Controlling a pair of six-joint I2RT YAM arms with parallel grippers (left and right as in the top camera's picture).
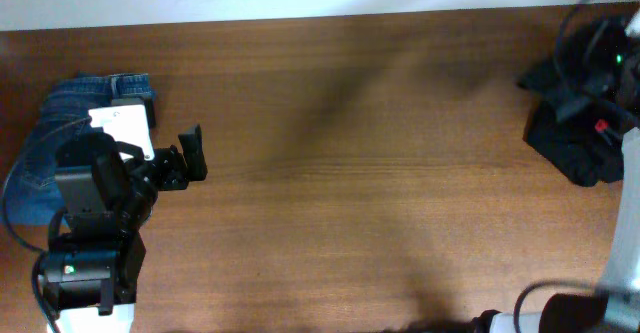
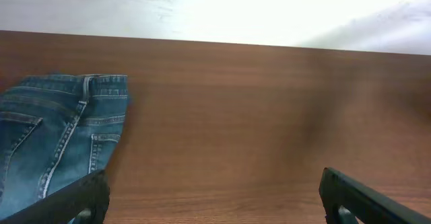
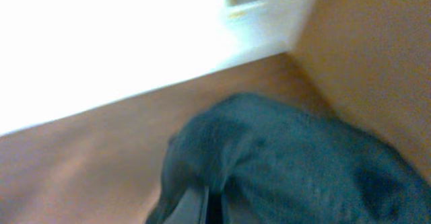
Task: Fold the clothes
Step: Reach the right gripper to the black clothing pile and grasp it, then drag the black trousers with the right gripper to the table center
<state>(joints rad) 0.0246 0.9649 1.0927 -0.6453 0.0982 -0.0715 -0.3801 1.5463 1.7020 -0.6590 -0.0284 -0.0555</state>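
Note:
The right gripper swings the black garment to the left in the overhead view next, over the table's empty middle (image 1: pixel 358 127), where open wood leaves room. Spreading comes after.
A crumpled black garment (image 1: pixel 568 145) with a small red label (image 1: pixel 601 127) lies at the table's far right edge. My right gripper (image 1: pixel 600 73) sits over its top part. In the blurred right wrist view the fingers (image 3: pixel 207 207) are close together and pressed into the dark fabric (image 3: pixel 289 163), seemingly pinching it. My left gripper (image 1: pixel 190 153) is open and empty at the left side of the table. Its two fingers stand wide apart over bare wood in the left wrist view (image 2: pixel 215 204).
Folded blue jeans (image 1: pixel 60 108) lie at the far left beside the left arm. They also show in the left wrist view (image 2: pixel 47 136). A brown wooden table (image 1: pixel 380 173) spans between the arms. A pale wall runs along the back.

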